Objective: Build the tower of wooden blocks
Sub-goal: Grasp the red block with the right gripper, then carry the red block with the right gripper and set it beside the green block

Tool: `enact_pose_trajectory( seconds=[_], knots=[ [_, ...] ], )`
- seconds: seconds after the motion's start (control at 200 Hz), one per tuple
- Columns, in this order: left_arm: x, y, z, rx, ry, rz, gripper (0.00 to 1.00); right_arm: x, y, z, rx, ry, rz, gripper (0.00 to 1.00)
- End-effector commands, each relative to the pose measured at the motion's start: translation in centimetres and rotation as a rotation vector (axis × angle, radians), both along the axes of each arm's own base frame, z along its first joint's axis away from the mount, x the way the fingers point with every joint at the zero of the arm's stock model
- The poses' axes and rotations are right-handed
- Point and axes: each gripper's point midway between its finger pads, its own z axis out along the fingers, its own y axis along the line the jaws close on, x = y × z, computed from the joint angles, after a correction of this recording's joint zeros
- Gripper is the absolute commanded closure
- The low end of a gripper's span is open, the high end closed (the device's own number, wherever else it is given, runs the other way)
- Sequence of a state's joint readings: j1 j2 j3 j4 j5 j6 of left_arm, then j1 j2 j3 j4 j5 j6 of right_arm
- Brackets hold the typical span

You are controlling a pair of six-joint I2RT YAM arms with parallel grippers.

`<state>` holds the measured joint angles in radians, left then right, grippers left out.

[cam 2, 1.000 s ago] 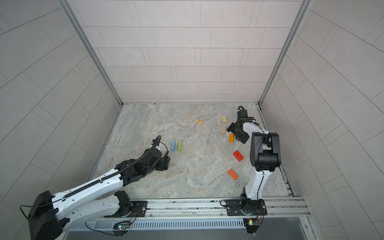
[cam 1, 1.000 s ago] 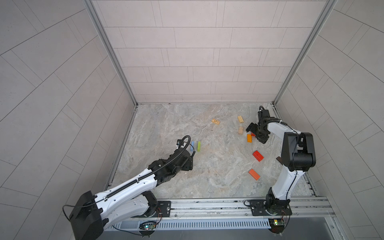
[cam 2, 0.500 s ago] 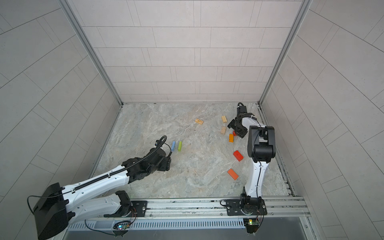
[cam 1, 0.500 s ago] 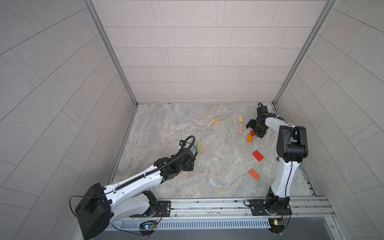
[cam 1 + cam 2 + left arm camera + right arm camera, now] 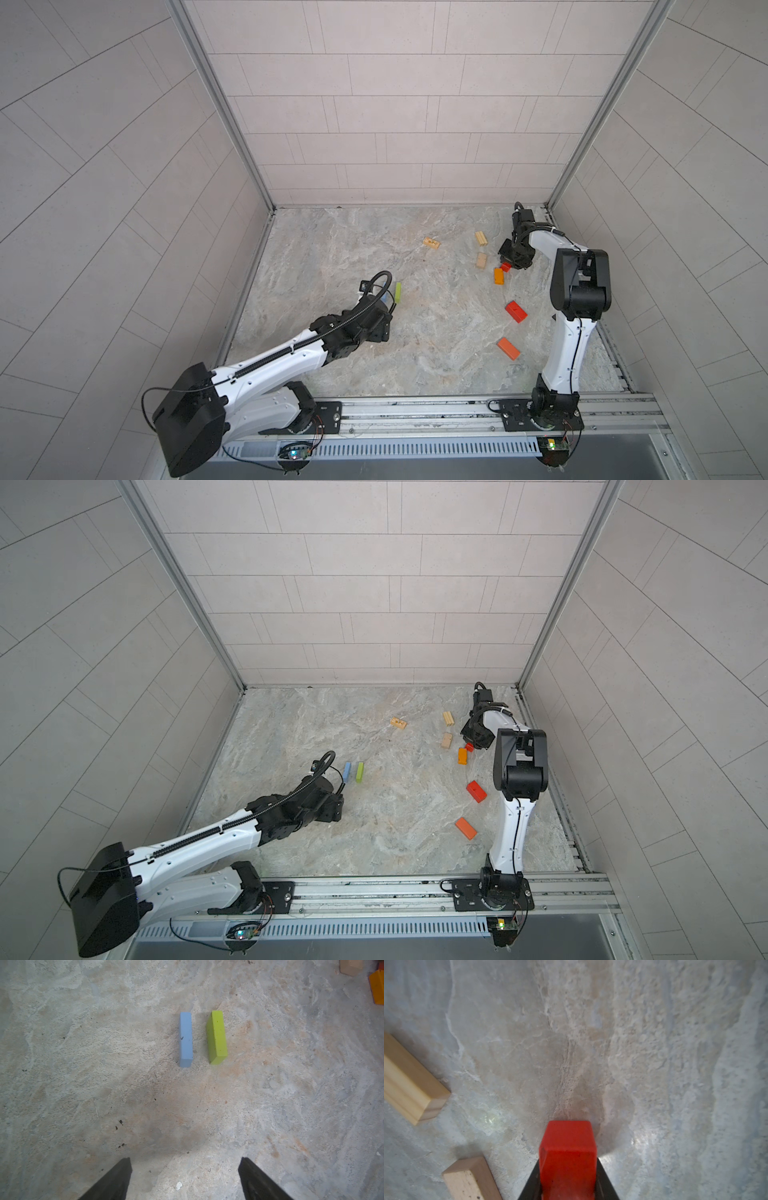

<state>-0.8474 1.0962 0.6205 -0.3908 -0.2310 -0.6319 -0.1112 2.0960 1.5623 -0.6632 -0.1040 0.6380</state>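
Next, my right gripper moves the red block back toward my left gripper, to the bare floor (image 5: 409,295) beside the lime green block, and releases it there.
A light blue block (image 5: 185,1040) and a lime green block (image 5: 217,1036) stand on edge side by side, a small gap between them, also seen in a top view as blue block (image 5: 346,771) and green block (image 5: 359,771). My left gripper (image 5: 185,1160) is open and empty, a short way back from them. At the far right my right gripper (image 5: 568,1180) is shut on a red block (image 5: 568,1157), low over the floor; in a top view this red block (image 5: 505,266) pokes out of the right gripper (image 5: 513,262). No stacked tower shows.
Loose on the marble floor lie an orange block (image 5: 498,276), another red block (image 5: 515,311), an orange block (image 5: 508,348) and three tan blocks (image 5: 481,260) (image 5: 481,238) (image 5: 432,243). Two tan blocks (image 5: 409,1082) (image 5: 471,1180) lie close beside the right gripper. Walls enclose the floor.
My right gripper moved onto the small red block beside the orange one and closed on it. My left gripper opened a little wider and stayed near the blue and green blocks.
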Motion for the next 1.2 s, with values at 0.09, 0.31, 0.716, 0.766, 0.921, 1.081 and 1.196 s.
enact_pose_trajectory(
  seconds=[0.09,0.31,0.716,0.766,0.921,1.081,1.196],
  knots=[
    [0.6,0.9,2.5,-0.032,-0.088,0.043,0.00,-1.4,0.1,1.8,-0.069,0.031,0.052,0.83],
    [0.7,3.0,3.6,-0.035,-0.132,0.122,0.00,-1.6,2.6,7.4,-0.062,-0.063,0.145,0.84],
    [2.2,6.9,3.5,-0.015,-0.130,0.270,0.00,-6.1,15.5,11.4,0.009,-0.176,0.456,0.83],
    [2.4,7.2,3.3,-0.020,-0.119,0.286,0.00,-6.7,17.2,11.0,0.042,-0.179,0.471,0.83],
    [2.9,8.2,3.4,-0.011,-0.122,0.328,0.00,-8.0,23.2,9.6,0.129,-0.201,0.532,0.82],
    [3.5,8.9,2.8,-0.036,-0.109,0.373,0.00,-8.7,28.2,8.2,0.152,-0.185,0.591,0.82],
    [3.8,8.8,2.3,-0.066,-0.103,0.384,0.00,-8.6,30.4,7.2,0.148,-0.185,0.596,0.82]
  ],
)
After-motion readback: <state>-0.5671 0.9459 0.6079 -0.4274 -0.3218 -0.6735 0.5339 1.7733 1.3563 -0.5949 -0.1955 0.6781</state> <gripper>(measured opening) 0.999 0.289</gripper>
